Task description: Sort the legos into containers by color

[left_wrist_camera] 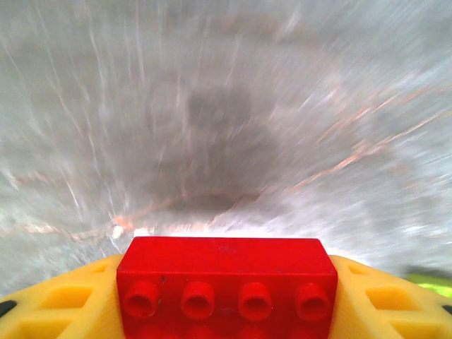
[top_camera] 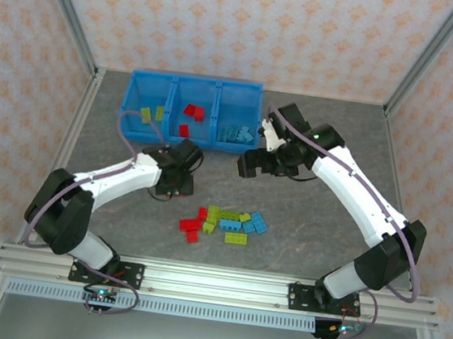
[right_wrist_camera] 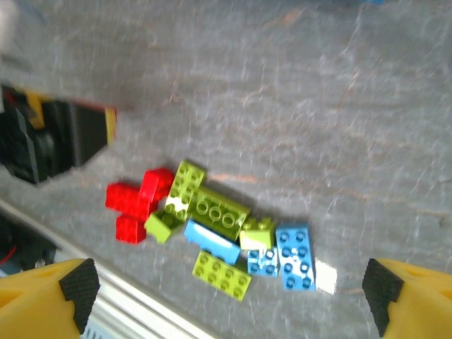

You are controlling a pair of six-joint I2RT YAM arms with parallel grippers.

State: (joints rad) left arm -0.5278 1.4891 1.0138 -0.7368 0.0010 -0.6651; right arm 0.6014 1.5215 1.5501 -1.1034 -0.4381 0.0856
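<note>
The left gripper carries the red lego away from my base next, over the middle container (top_camera: 193, 113).
A red lego (left_wrist_camera: 226, 272) is pinched between the yellow fingers (left_wrist_camera: 67, 304) of my left gripper (left_wrist_camera: 226, 293), studs facing the camera, above blurred grey tabletop. In the top view the left gripper (top_camera: 176, 181) hangs left of the loose legos (top_camera: 223, 223): red (right_wrist_camera: 134, 198), lime green (right_wrist_camera: 212, 205) and light blue (right_wrist_camera: 293, 258) bricks in a tight cluster. My right gripper (right_wrist_camera: 229, 289) is open and empty, high above that cluster; in the top view it (top_camera: 250, 164) sits just in front of the containers (top_camera: 196, 81). Those hold lime bricks (top_camera: 152, 114) on the left, red (top_camera: 192, 115) in the middle and light blue (top_camera: 233, 133) on the right.
The grey tabletop (top_camera: 327, 233) is walled by a patterned enclosure. A metal rail (top_camera: 220, 281) runs along the near edge by the arm bases. The left arm's black and yellow wrist (right_wrist_camera: 49, 141) shows at the left of the right wrist view.
</note>
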